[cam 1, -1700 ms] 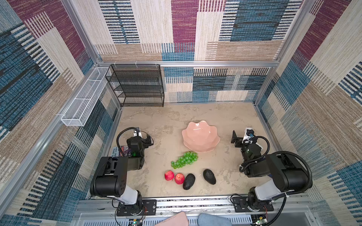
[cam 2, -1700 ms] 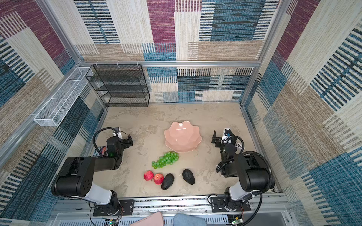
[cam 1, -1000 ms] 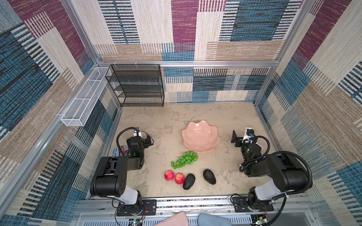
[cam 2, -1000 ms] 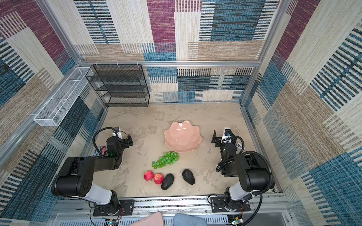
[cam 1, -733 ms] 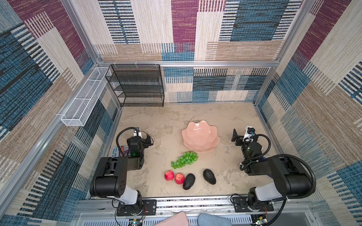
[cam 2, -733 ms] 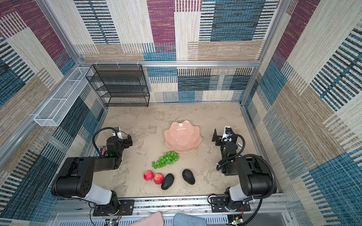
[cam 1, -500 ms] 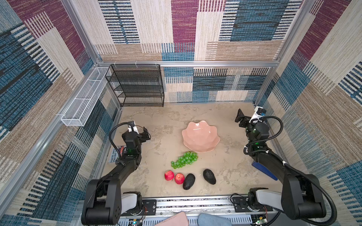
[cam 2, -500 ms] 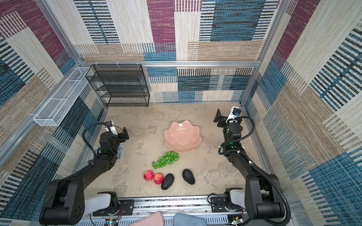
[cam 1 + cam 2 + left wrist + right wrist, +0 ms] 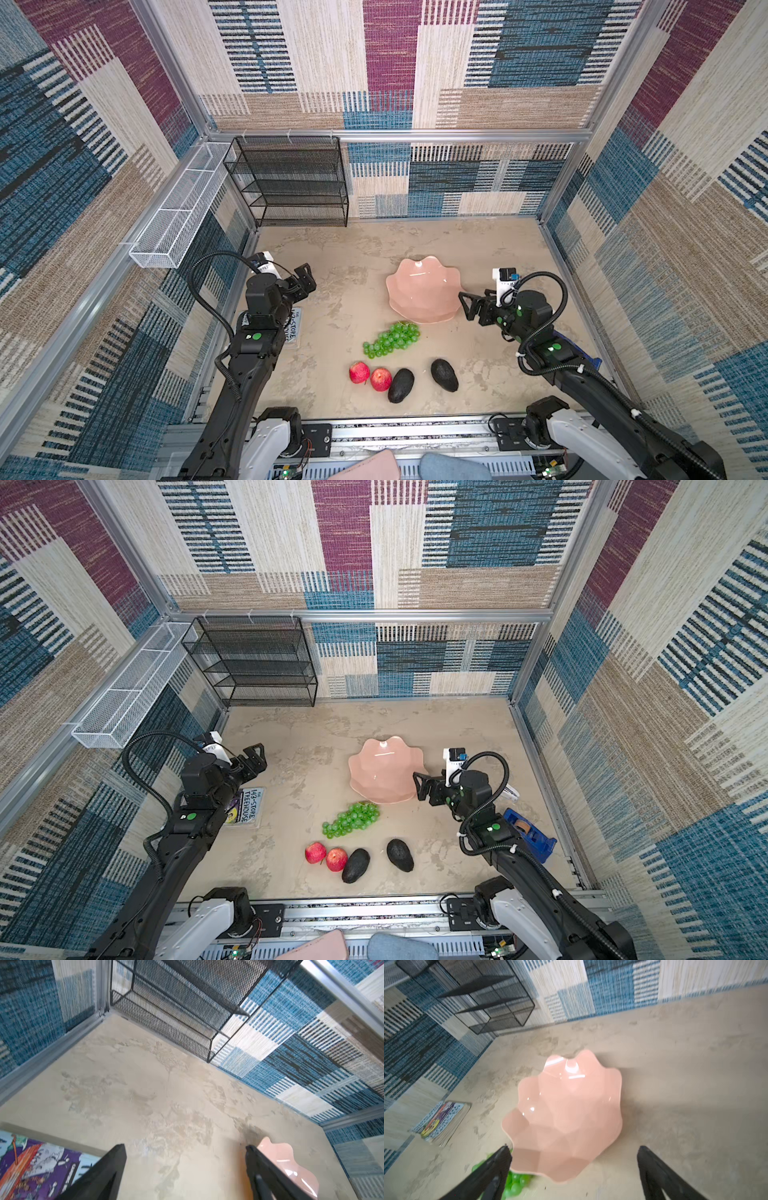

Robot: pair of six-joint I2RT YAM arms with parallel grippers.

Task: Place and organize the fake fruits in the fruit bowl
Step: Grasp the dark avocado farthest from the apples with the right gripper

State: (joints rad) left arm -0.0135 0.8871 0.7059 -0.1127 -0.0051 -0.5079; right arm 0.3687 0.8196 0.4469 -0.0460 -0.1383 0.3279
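Observation:
The right gripper draws its open fingers back and down around the avocado lying apart at the row's end (image 9: 444,375) next, since it lies below and back of the gripper.
The pale-pink scalloped fruit bowl (image 9: 424,291) (image 9: 386,771) sits empty at mid-table. In front of it lie the green grapes (image 9: 392,338) (image 9: 352,820), and nearer the front edge a row: two red apples (image 9: 359,372) (image 9: 381,379) and two dark avocados (image 9: 401,385) (image 9: 444,375). My right gripper (image 9: 467,305) (image 9: 572,1149) hangs open and empty just right of the bowl (image 9: 571,1105), with the grapes (image 9: 515,1182) showing by one finger. My left gripper (image 9: 305,280) (image 9: 185,1148) is open and empty at the left, well away from the fruits.
A colourful book (image 9: 245,808) (image 9: 31,1167) lies flat under the left arm. A blue tape dispenser (image 9: 525,827) sits by the right wall. A black mesh rack (image 9: 291,183) stands at the back left, with a white wire basket (image 9: 174,216) on the left wall.
Both arms have risen higher over the table. The right gripper swung back, then came in beside the bowl. The fruits have not moved.

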